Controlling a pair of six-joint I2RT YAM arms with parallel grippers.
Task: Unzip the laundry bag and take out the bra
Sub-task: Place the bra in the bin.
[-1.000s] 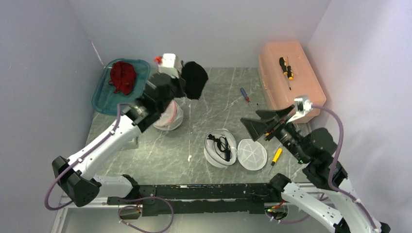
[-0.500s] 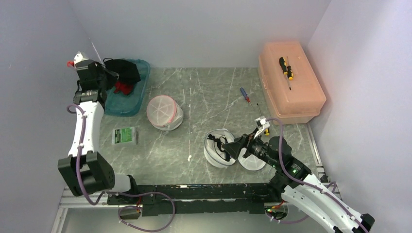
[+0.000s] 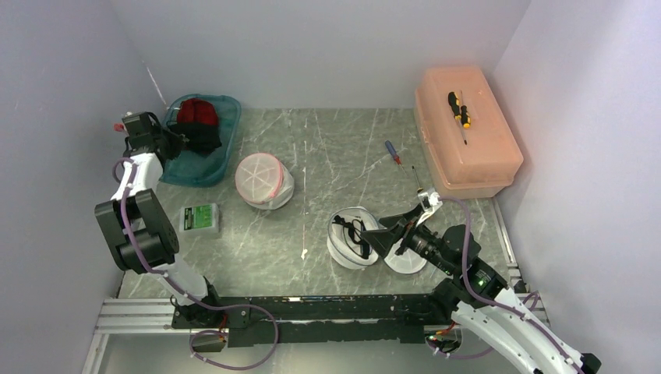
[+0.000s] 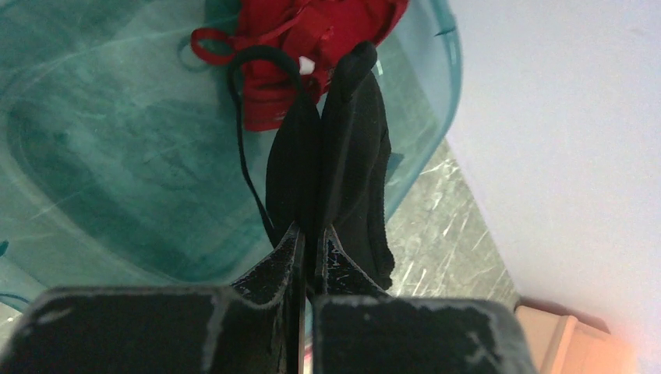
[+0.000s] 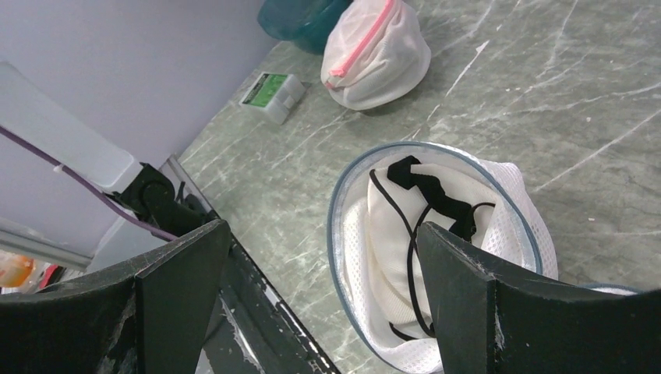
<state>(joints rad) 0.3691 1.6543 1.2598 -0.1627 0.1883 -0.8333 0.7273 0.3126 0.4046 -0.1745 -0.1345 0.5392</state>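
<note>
I will next lower the black bra in my left gripper into the teal tray, then draw back toward the tray's near end (image 3: 190,166) (image 4: 125,170), free of the red bra.
A black bra (image 4: 343,156) hangs from my left gripper (image 4: 309,234), which is shut on it above the teal tray (image 4: 117,171), where a red bra (image 4: 312,39) lies. From above, the left gripper (image 3: 173,139) sits at the tray's (image 3: 175,167) left rim with the black bra (image 3: 204,138) over it. An open white mesh laundry bag (image 5: 475,319) with a blue rim holds a white bra with black straps (image 5: 425,191). My right gripper (image 5: 323,234) stands open just to the right of that bag (image 3: 347,249) and holds nothing.
A zipped mesh bag with a pink zip (image 3: 263,179) stands mid-table. A green box (image 3: 199,216) lies at the left, and a round mesh lid (image 3: 409,261) lies beside the open bag. A salmon toolbox (image 3: 468,132) with screwdrivers stands at the right, and a loose screwdriver (image 3: 392,152) lies nearby.
The left arm swung the black bra from mid-table out to the teal tray at far left and folded back. The right arm dropped down to the open bag, its jaws still wide.
</note>
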